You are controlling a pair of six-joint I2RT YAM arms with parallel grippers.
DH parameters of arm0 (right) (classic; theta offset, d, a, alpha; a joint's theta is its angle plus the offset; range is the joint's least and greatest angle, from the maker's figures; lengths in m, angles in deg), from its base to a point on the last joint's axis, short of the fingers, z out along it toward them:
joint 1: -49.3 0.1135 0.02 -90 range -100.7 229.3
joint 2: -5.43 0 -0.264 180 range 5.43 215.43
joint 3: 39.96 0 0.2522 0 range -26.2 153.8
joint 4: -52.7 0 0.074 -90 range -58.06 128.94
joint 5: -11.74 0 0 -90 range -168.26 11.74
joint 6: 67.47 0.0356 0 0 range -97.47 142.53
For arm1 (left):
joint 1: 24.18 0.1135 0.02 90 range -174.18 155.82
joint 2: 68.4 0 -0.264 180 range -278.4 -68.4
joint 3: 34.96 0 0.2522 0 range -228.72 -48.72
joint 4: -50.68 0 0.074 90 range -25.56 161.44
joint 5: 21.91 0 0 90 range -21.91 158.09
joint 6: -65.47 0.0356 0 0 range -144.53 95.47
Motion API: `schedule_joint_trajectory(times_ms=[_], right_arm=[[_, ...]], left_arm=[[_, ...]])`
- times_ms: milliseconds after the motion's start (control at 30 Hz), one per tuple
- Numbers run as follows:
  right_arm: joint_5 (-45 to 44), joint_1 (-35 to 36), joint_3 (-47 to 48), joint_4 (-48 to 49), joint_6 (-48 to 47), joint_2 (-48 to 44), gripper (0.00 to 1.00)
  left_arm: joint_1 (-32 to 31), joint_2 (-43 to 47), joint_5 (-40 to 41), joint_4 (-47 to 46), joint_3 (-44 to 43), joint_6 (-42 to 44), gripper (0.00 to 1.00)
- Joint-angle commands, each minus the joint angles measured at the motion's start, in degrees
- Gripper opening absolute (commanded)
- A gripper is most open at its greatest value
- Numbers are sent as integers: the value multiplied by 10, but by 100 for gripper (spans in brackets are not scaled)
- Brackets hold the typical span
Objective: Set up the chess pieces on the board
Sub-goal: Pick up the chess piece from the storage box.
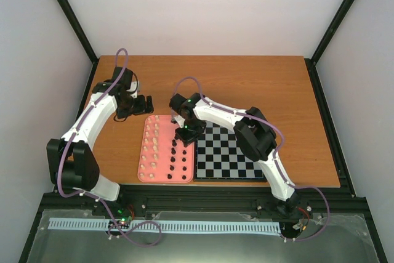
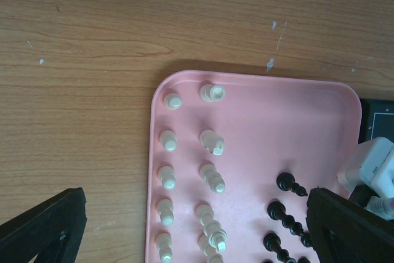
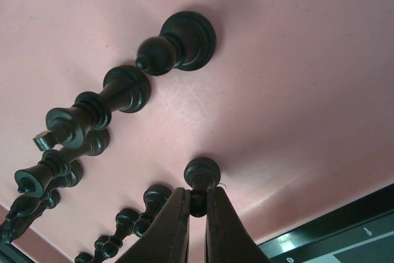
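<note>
The board's side opposite the tray lies right of my right gripper in the top view. The pawn goes up over the tray's rim, across, down and free next.
Black chess pieces [image 3: 126, 87] stand in rows on the right half of a pink tray [image 3: 277, 90], with the cream-white set [image 2: 212, 177] on its left half. My right gripper [image 3: 197, 198] is shut on a small black pawn [image 3: 202, 173] whose base still rests on the tray. In the top view this gripper [image 1: 184, 135] sits over the tray's far right part, next to the board [image 1: 231, 152]. No pieces show on the checkered board. My left gripper [image 2: 197, 238] hangs open above the tray's far end with nothing between its fingers [image 2: 49, 226].
The pink tray [image 1: 165, 180] lies against the board's left edge near the table's front. Black pieces [image 2: 289, 184] stand close beside the held pawn. The right arm [image 1: 258, 133] reaches across the board. Bare wooden table [image 1: 246, 84] lies behind both.
</note>
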Motion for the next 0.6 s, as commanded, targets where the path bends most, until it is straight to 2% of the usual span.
schedule_joint_trajectory(times_ms=[0,333,467,567], right_arm=[[-3,7,-3,-10,-4,6,3],[-80,-6,26,-48,26,-77,3],[-114,-28,-15,-66,41,-144,3],[-134,-54,-99,-64,50,-204,3]], left_arm=[[-2,13,-4,-10,1,-7,100],[-2,16,-3,-8,-1,-6,100],[-2,17,-4,-7,-3,-6,100],[-2,18,-5,-7,-4,-6,100]])
